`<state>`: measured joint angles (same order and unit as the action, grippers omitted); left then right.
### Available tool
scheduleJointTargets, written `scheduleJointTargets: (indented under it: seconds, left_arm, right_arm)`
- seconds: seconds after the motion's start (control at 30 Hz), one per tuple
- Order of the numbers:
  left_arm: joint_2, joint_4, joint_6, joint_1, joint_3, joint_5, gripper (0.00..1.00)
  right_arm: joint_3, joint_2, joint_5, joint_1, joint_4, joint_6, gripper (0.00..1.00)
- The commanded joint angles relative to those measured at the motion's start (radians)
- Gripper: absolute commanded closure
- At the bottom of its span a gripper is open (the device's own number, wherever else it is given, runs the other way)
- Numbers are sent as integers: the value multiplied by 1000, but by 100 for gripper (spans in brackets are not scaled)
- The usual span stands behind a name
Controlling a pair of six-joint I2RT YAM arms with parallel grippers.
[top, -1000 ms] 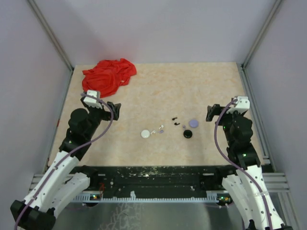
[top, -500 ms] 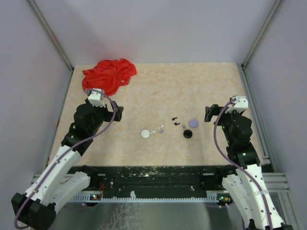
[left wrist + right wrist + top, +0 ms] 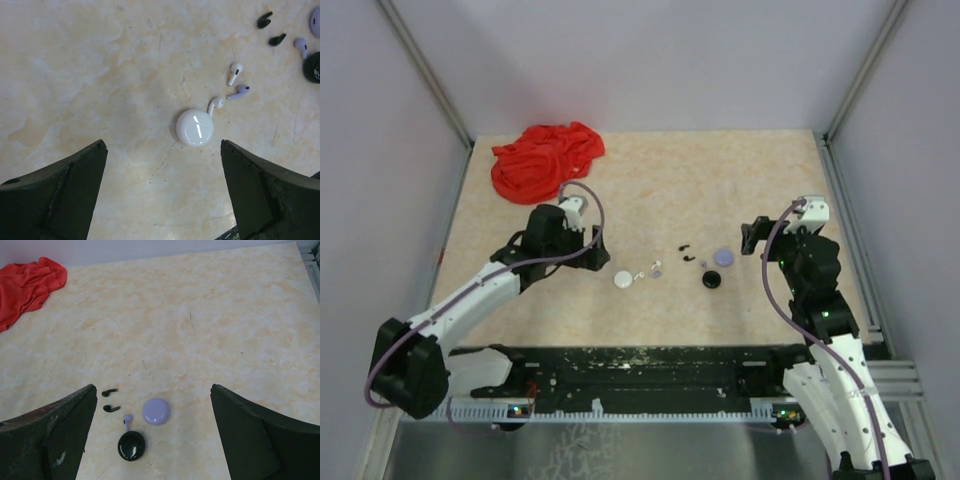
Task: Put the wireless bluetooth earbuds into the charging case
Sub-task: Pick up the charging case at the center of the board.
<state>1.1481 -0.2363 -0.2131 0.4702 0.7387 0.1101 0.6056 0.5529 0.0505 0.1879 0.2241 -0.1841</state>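
Next, my left gripper moves down and to the right in the top view, fingers astride the white charging case [image 3: 623, 280] [image 3: 194, 127], because it is closed with white earbuds outside.
A white charging case [image 3: 623, 280] [image 3: 194, 127] lies mid-table, closed. Two white earbuds [image 3: 215, 105] [image 3: 234, 73] and a lavender earbud [image 3: 239, 91] lie just right of it. Further right are two black earbuds [image 3: 109, 392] [image 3: 111, 408], another lavender earbud [image 3: 128, 420], a closed lavender case [image 3: 723, 257] [image 3: 156, 411] and a black case [image 3: 711, 280] [image 3: 131, 445]. My left gripper [image 3: 599, 250] [image 3: 162, 145] hangs open just left of the white case, holding nothing. My right gripper [image 3: 753, 237] [image 3: 152, 387] is open and empty, right of the lavender case.
A crumpled red cloth [image 3: 547, 157] [image 3: 27, 287] lies at the back left of the table [image 3: 720, 180]. Grey walls and metal frame rails enclose the table on three sides. The black rail with the arm bases runs along the near edge.
My left arm has swung right and reached forward, bringing its open gripper close to the white case. The right gripper has shifted slightly left. No object has moved.
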Motion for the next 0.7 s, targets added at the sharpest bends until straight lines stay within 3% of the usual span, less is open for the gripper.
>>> scheduleJointTargets:
  seconds: [0.0, 0.13, 0.37, 0.67]
  left_arm:
    - [115, -29, 21, 95, 72, 0, 1]
    - [226, -41, 93, 185, 117, -31, 4]
    - [392, -162, 233, 251, 236, -53, 5]
    - [480, -186, 282, 270, 254, 0, 13]
  right_arm:
    - [57, 13, -26, 10, -48, -15, 4]
    - [57, 22, -42, 10, -51, -18, 4]
    - [63, 37, -63, 10, -42, -20, 4]
    - [62, 40, -74, 10, -42, -25, 4]
